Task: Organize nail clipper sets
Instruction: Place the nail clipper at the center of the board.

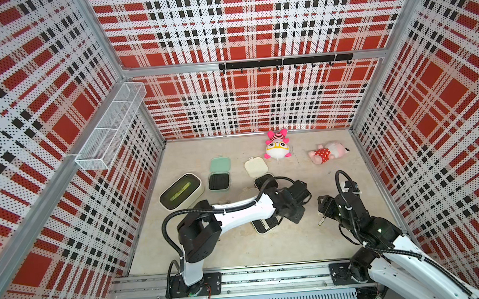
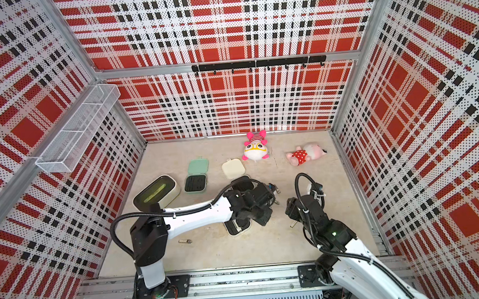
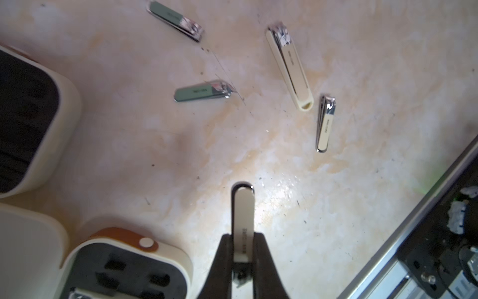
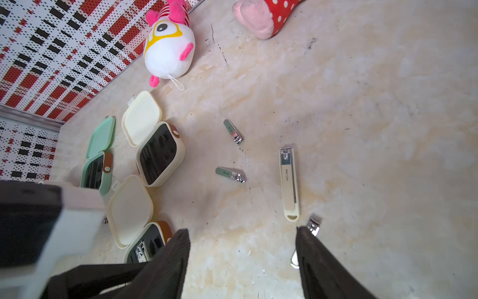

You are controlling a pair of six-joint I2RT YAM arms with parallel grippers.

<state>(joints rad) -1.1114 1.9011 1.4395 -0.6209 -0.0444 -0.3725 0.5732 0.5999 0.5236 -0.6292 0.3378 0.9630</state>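
I will lower my left gripper slightly back next and let go of the cream nail clipper on the bare, clear floor (image 1: 292, 227) beside the nearer cream case.
My left gripper (image 3: 243, 242) is shut on a cream nail clipper (image 3: 241, 212), which sticks out ahead of the jaws just above the floor. Beyond it lie two green clippers (image 3: 178, 22) (image 3: 204, 90), a long cream clipper (image 3: 289, 70) and a small cream one (image 3: 324, 124). My right gripper (image 4: 242, 231) hangs open over bare floor, the small clipper (image 4: 314, 225) beside one finger. The three cases stand open: the mint case (image 1: 219, 176), a cream case (image 4: 157, 152), and a nearer cream case (image 4: 134, 220) with a silver clipper (image 4: 141, 252) in its black insert. My left arm partly covers both cream cases in the top views.
A cream bin with a dark green inside (image 1: 181, 194) stands left of the mint case. Two plush toys (image 1: 277, 149) (image 1: 328, 152) lie by the back wall. A wire basket (image 1: 110, 127) hangs on the left wall. One clipper (image 2: 184, 241) lies near the left arm's elbow.
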